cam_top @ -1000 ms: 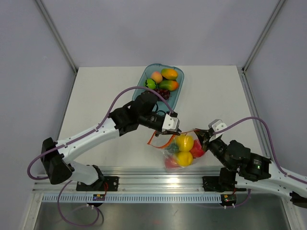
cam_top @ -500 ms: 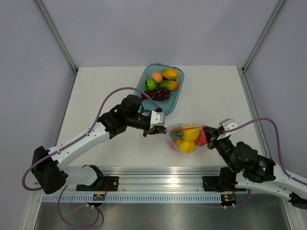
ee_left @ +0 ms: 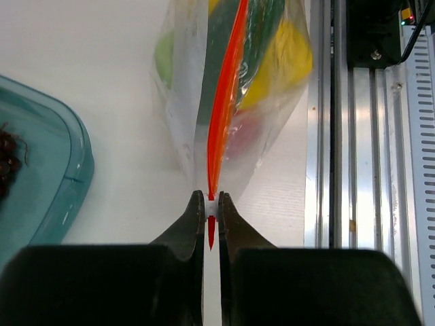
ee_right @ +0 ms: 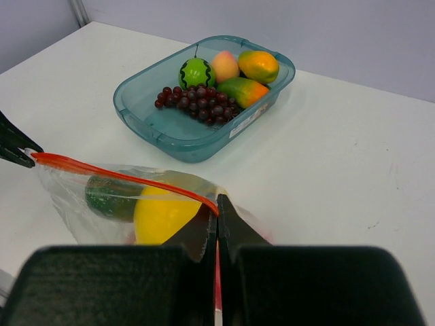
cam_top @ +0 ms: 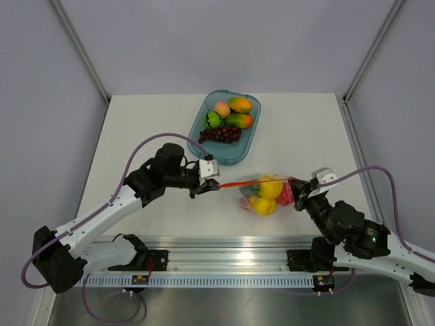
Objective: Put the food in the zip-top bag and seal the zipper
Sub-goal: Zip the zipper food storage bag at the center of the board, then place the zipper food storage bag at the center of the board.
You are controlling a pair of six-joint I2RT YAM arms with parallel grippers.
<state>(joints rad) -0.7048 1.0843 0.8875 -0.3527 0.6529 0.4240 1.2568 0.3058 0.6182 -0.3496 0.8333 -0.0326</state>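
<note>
My left gripper next needs to go outward and to the right in the top view and release the zipper over the empty tabletop [cam_top: 273, 144] [ee_left: 78, 34] beside the tray.
The clear zip-top bag [cam_top: 264, 195] hangs stretched between my two grippers near the table's front edge. It holds a yellow lemon [cam_top: 270, 188], a dark green cucumber [ee_right: 109, 197] and red fruit [cam_top: 284, 195]. Its red-orange zipper [cam_top: 245, 182] runs taut as one straight line. My left gripper [cam_top: 216, 185] is shut on the zipper's left end, seen in the left wrist view [ee_left: 211, 207]. My right gripper [cam_top: 296, 187] is shut on the zipper's right end, seen in the right wrist view [ee_right: 216, 207]. The bag also shows in the left wrist view [ee_left: 231, 102].
A translucent blue tray [cam_top: 204, 123] stands at the back middle with purple grapes [cam_top: 221, 134], mangoes [cam_top: 240, 112], a peach [cam_top: 221, 109] and a green round fruit [cam_top: 213, 119]. An aluminium rail [cam_top: 224, 248] runs along the table's near edge.
My left gripper has slid left along the zipper, pulling it straight and flat. The bag has moved slightly back and right and now hangs taut. The right gripper has held its end.
</note>
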